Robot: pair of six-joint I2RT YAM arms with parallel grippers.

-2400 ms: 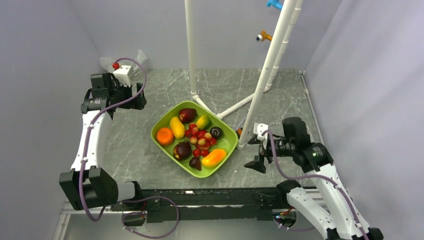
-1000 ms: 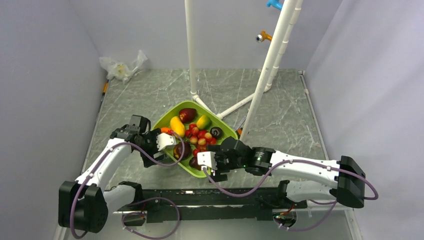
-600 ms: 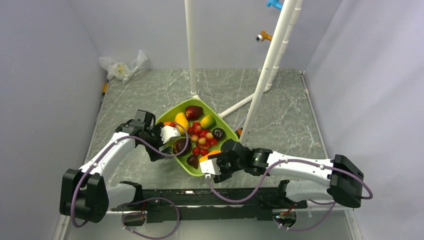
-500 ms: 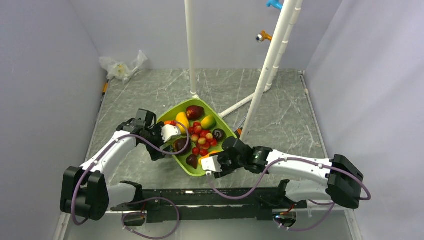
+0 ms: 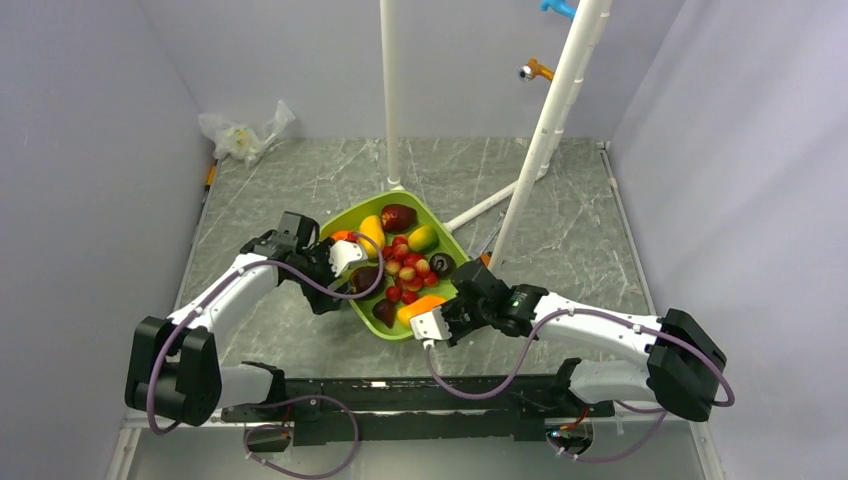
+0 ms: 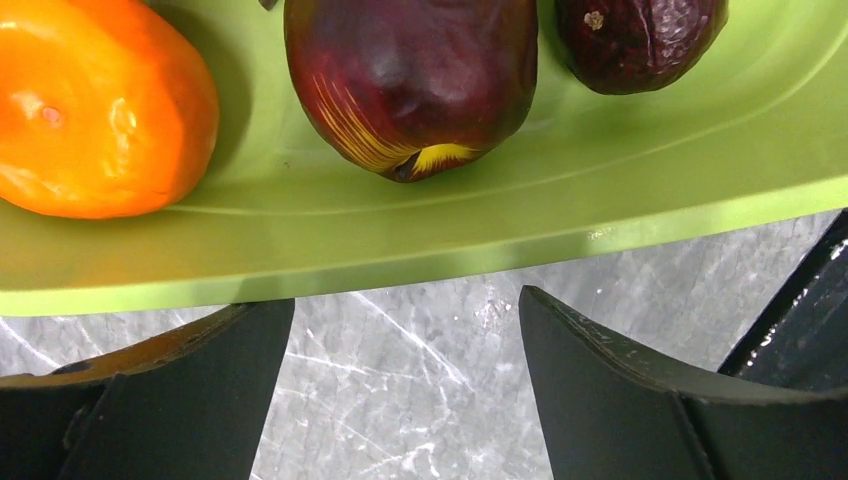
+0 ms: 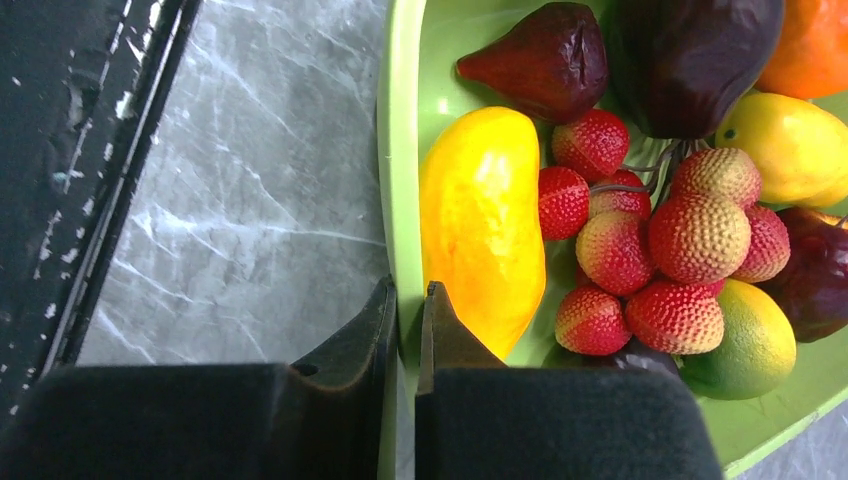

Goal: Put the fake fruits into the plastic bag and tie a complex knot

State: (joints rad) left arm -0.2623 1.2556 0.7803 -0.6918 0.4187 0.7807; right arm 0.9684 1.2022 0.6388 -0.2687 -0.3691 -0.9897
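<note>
My right gripper needs to push the tray (image 5: 447,243) outward next to the bare tabletop by the back wall (image 5: 440,168), clear of the black rail. It should then release the tray's rim.
The fake fruits lie in a lime green tray (image 5: 447,243): a maroon one (image 5: 398,216), a yellow oblong (image 5: 372,232), red berries (image 5: 408,268) and an orange-yellow oblong (image 5: 420,308). My right gripper (image 5: 430,322) is shut on the tray's near rim (image 7: 402,150), one finger inside beside the oblong (image 7: 482,225). My left gripper (image 5: 335,268) is open at the tray's left edge; in the left wrist view its fingers (image 6: 200,380) sit just below the rim (image 6: 500,220), near the orange (image 6: 95,110). The plastic bag (image 5: 243,133) lies crumpled in the back left corner. No knot is in view.
A white pipe frame (image 5: 545,130) stands behind the tray, its vertical post (image 5: 390,90) touching the tray's far corner. A black rail (image 5: 400,395) runs along the near edge. Grey walls close in on the left, back and right.
Both arms came in to the tray. The right gripper closed on the near rim, and the tray slid back and turned, pushing the white pipe frame. The left gripper stayed open.
</note>
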